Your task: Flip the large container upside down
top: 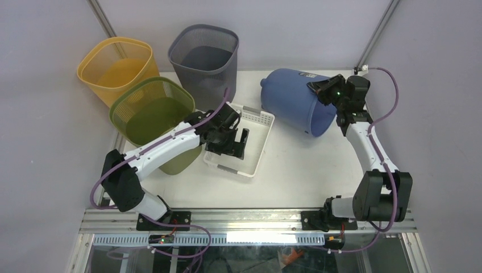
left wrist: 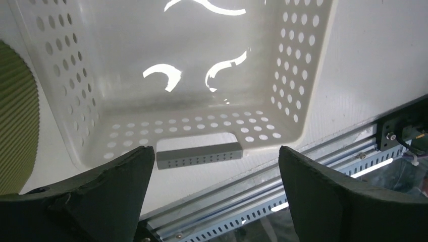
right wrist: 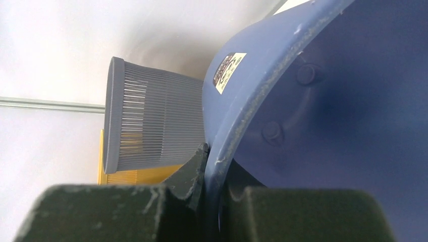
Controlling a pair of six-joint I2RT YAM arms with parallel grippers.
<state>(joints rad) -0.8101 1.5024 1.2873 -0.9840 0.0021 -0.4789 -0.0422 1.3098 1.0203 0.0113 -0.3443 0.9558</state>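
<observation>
The bucket point(top: 293, 99) is already tipped on its side. So my right gripper brings the bucket's rim down and toward the tabletop beside the white tray next, then releases it.
The large container is a blue bucket point(top: 293, 99) at the back right of the table. It is tipped on its side, base toward the left and mouth toward the right. My right gripper point(top: 325, 91) is shut on the upper part of its rim. In the right wrist view the rim of the bucket point(right wrist: 328, 101) runs between my right gripper's point(right wrist: 214, 166) two fingers, one outside the wall and one inside. My left gripper point(top: 233, 142) hangs open over a white perforated tray point(top: 258, 153). Nothing is between the fingers of that left gripper point(left wrist: 216, 151), which sits above the tray's near wall point(left wrist: 303, 101).
Three mesh baskets stand at the back left: yellow point(top: 116, 65), green point(top: 150, 111) and grey point(top: 203, 54). The grey basket point(right wrist: 151, 121) stands just left of the bucket, with the yellow basket point(right wrist: 131, 176) showing beyond it. A metal rail point(top: 239, 219) runs along the table's near edge.
</observation>
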